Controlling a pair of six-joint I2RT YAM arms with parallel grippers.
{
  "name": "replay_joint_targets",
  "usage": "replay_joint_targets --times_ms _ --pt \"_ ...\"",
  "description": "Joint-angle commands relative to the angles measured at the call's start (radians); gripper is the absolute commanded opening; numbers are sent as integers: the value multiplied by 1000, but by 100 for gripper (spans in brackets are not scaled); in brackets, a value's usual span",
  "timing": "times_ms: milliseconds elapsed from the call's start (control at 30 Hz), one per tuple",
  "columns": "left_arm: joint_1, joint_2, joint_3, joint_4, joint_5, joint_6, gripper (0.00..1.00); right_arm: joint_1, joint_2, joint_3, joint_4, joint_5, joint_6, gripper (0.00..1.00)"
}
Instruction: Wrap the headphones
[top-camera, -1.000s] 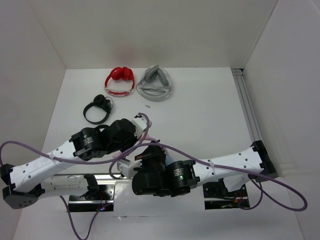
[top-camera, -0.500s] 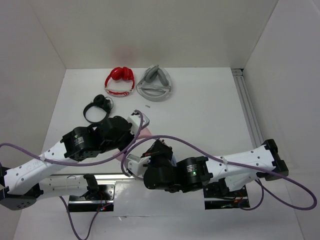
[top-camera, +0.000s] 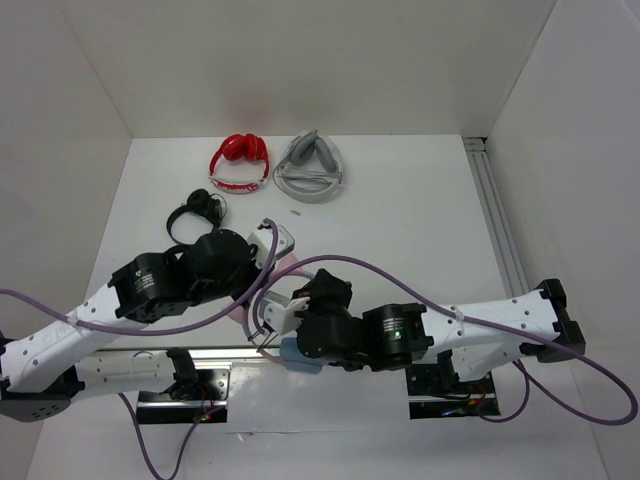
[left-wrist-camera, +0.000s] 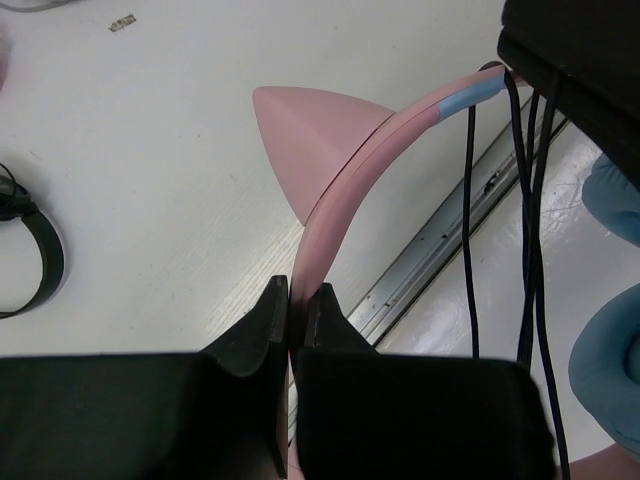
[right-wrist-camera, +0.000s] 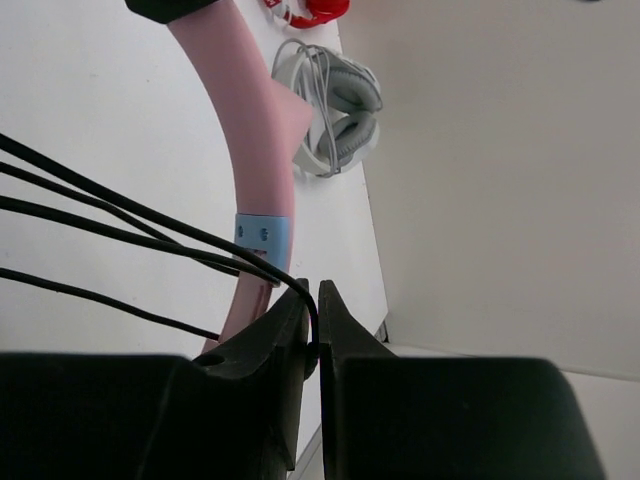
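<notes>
The headband hangs above the near bar, so my left gripper will next carry it outward and lower it onto the bare table before the grey headphones to let it go.
The headphones have a pink headband with a cat ear, light blue ear cups and a thin black cable. My left gripper is shut on the headband and holds it above the table's near edge. My right gripper is shut on the cable, which runs in several strands across the headband by its blue slider. In the top view the left gripper and right gripper are close together, with a blue ear cup below them.
Red-and-white headphones and grey headphones lie at the back. Small black headphones lie just beyond my left wrist. A metal rail runs along the right wall, another along the near edge. White walls enclose the table.
My right arm has swung outward and its wrist has moved right and forward with the cable. The left wrist has drawn back to the left. A blue ear cup has come into view.
</notes>
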Motion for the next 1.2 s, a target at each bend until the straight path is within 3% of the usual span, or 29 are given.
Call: replay_joint_targets --times_ms 0,267,600,700,1100,1167 --pt "-7 -39 35 -56 45 14 0 -35 -48 -8 35 51 -17 15" --pt "-7 -48 35 -56 45 14 0 -67 -68 -29 71 49 -28 23" --pt "-7 -48 53 -65 -33 -8 0 -121 -117 -84 117 18 -42 26" --pt "-7 -48 62 -74 -42 -8 0 -144 -126 -114 150 18 -69 33" --pt "-7 -33 72 -84 -132 -42 0 -239 -181 -147 236 1 -79 41" --pt "-7 -4 62 -84 -165 -55 0 -263 -195 -147 277 1 -79 47"
